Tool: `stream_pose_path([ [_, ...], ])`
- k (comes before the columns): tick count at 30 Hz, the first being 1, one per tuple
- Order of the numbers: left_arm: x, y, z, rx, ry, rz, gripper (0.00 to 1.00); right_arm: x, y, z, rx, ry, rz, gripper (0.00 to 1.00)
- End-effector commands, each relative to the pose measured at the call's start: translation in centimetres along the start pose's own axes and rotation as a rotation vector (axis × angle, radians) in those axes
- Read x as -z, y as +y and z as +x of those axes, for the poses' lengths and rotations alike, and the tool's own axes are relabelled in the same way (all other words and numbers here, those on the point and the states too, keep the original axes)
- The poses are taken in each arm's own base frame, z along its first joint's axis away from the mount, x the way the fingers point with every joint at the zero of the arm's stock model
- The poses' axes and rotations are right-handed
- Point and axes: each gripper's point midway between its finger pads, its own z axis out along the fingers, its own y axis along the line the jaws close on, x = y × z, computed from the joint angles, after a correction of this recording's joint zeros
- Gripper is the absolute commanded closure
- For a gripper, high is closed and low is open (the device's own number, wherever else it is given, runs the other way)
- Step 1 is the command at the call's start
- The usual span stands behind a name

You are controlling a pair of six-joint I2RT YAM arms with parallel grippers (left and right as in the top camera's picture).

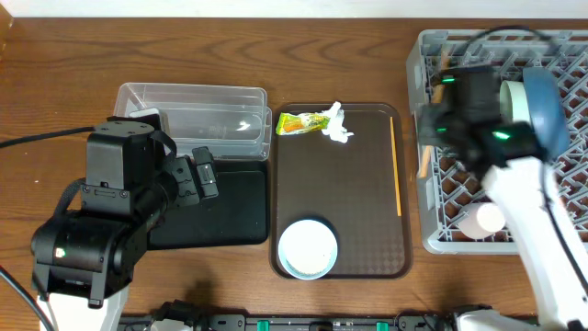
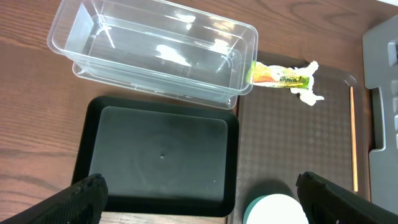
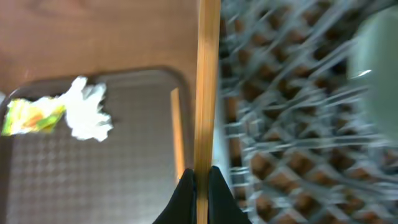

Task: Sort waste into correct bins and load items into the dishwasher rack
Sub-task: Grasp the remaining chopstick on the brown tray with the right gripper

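My right gripper next lowers the chopstick into the rack just inside the rack's tray-side rim [image 1: 436, 173] [image 3: 236, 127] and releases it, as it still hangs above that rim.
My right gripper [image 3: 202, 180] is shut on one wooden chopstick [image 3: 208, 81] and holds it over the left edge of the grey dishwasher rack [image 1: 459, 221]; it also shows in the overhead view [image 1: 430, 138]. The second chopstick [image 1: 397, 165] lies along the right side of the brown serving tray [image 1: 367, 211]. The yellow-green wrapper [image 1: 303, 122] and the white tissue [image 1: 337, 126] lie at the tray's far edge. A pale-green bowl [image 1: 307, 248] sits at its near edge. My left gripper [image 2: 200, 196] is open and empty above the black tray [image 2: 161, 155], beside the clear tub [image 2: 155, 50]. No rice grains show.
The blue bowl [image 1: 548, 101] and a white bowl [image 1: 513, 97] stand on edge in the rack's far part. A pale pink cup [image 1: 487, 219] lies near the rack's front. The clear tub and black tray hold nothing.
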Motion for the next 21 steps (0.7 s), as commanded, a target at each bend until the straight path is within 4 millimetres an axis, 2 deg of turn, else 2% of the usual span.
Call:
stream_pose_path([
  [1, 0.3, 0.2, -0.3, 0.002, -0.013, -0.011, 0.00, -1.1, -2.6, 0.1, 0.127, 0.028, 0.032, 0.99],
  [8, 0.3, 0.2, -0.3, 0.002, -0.013, -0.011, 0.00, -6.3, -4.7, 0.2, 0.203, 0.083, 0.056, 0.99],
  [11, 0.3, 0.2, -0.3, 0.002, -0.013, -0.011, 0.00, -7.8, -4.3, 0.4, 0.205, 0.096, 0.031, 0.99],
  [12, 0.3, 0.2, -0.3, 0.002, -0.013, -0.011, 0.00, -7.8, -4.0, 0.4, 0.204, 0.097, 0.016, 0.97],
  [14, 0.3, 0.2, -0.3, 0.002, -0.013, -0.011, 0.00, -7.5, -3.0, 0.5, 0.202, 0.097, -0.035, 0.65],
  [15, 0.3, 0.2, -0.3, 0.002, -0.013, -0.011, 0.00, -7.0, -2.5, 0.6, 0.184, 0.099, -0.059, 0.58],
  [18, 0.3, 0.2, -0.3, 0.002, -0.013, -0.011, 0.00, -5.3, 0.2, 1.6, 0.128, 0.126, -0.156, 0.55],
  [21, 0.3, 0.2, -0.3, 0.002, -0.013, -0.011, 0.00, -3.6, 3.1, 3.2, 0.155, 0.168, -0.222, 0.51],
])
